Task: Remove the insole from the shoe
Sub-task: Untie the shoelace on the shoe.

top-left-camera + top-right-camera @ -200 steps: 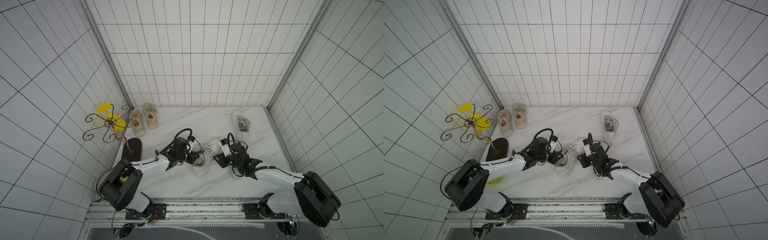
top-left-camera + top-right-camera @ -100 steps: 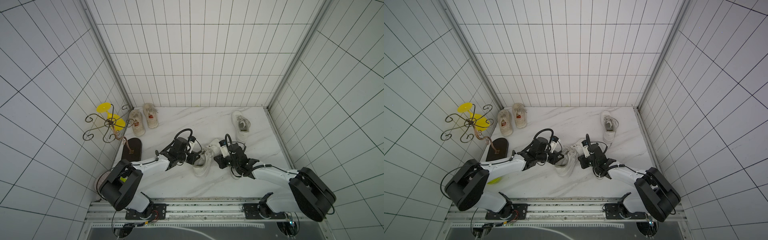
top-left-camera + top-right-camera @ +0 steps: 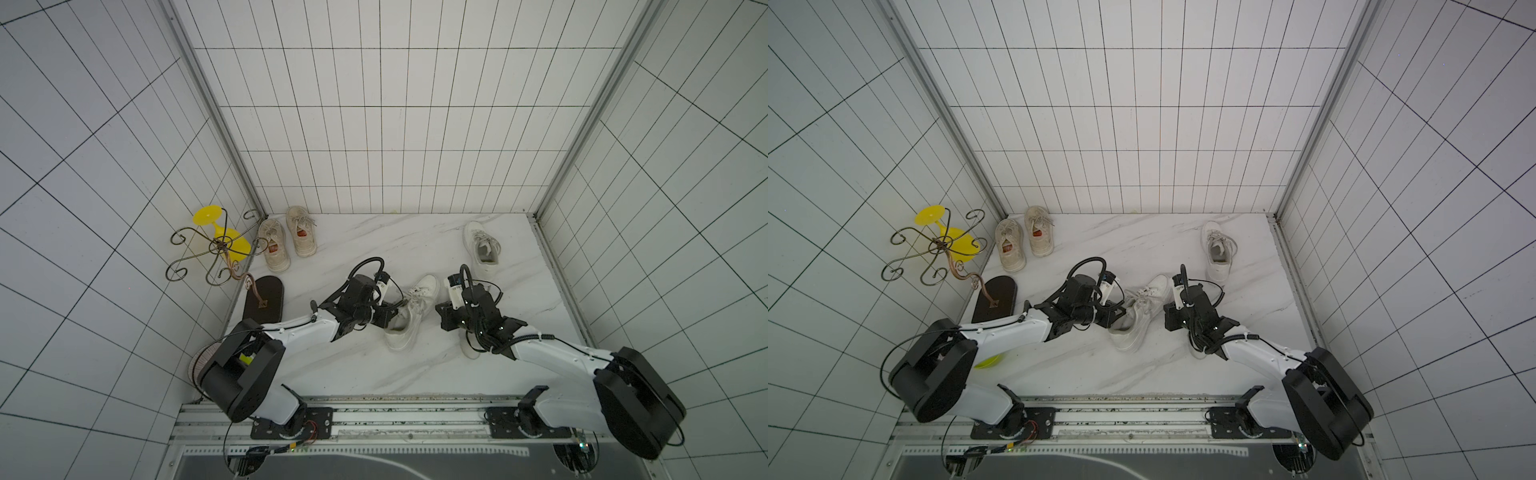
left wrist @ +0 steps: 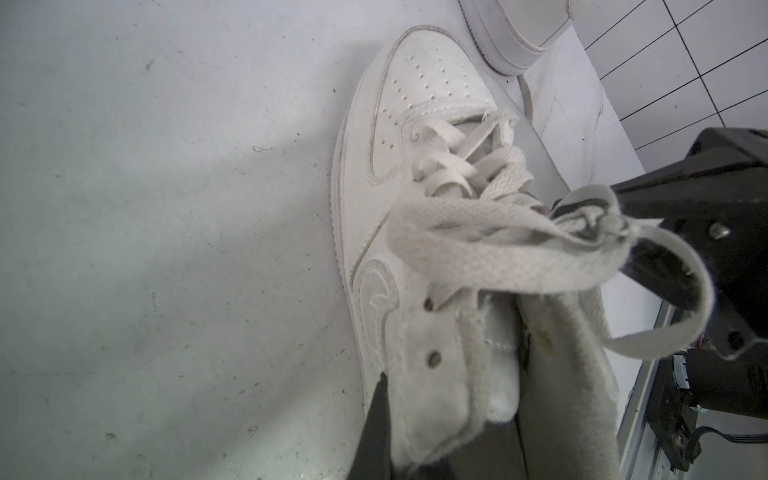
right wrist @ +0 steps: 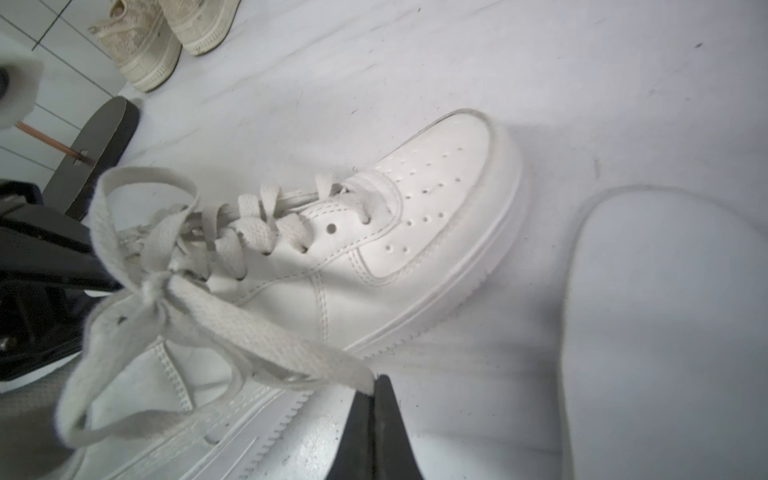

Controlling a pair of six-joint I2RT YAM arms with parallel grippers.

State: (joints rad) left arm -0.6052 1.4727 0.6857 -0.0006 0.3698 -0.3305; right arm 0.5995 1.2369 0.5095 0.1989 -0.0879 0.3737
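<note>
My right gripper holds the lace, and the lace's loop is still knotted. My gripper will next move away from the shoe (image 3: 409,320) and across the insole to let go of the lace over the bare tabletop beyond.
A white lace-up shoe (image 3: 409,320) (image 3: 1140,316) lies in the middle of the marble table, toe pointing away. My left gripper (image 3: 388,320) (image 4: 415,436) is shut on the shoe's collar, one finger outside the side wall and one inside. My right gripper (image 3: 439,311) (image 5: 376,390) is shut just right of the shoe (image 5: 395,249), with the tip of a loose shoelace (image 5: 266,340) pinched at its fingertips. A white insole (image 3: 471,353) (image 5: 665,332) lies flat on the table under my right arm. The shoe's inside is pale and shows no insole.
A second white sneaker (image 3: 482,249) stands at the back right. A pair of beige sneakers (image 3: 286,241) sits at the back left. A scrolled wire stand (image 3: 216,249) with a yellow goblet rises from a dark oval base (image 3: 266,299) on the left.
My right gripper's jaws have closed on the lace end beside the shoe. The left gripper keeps its hold on the collar and has not moved.
</note>
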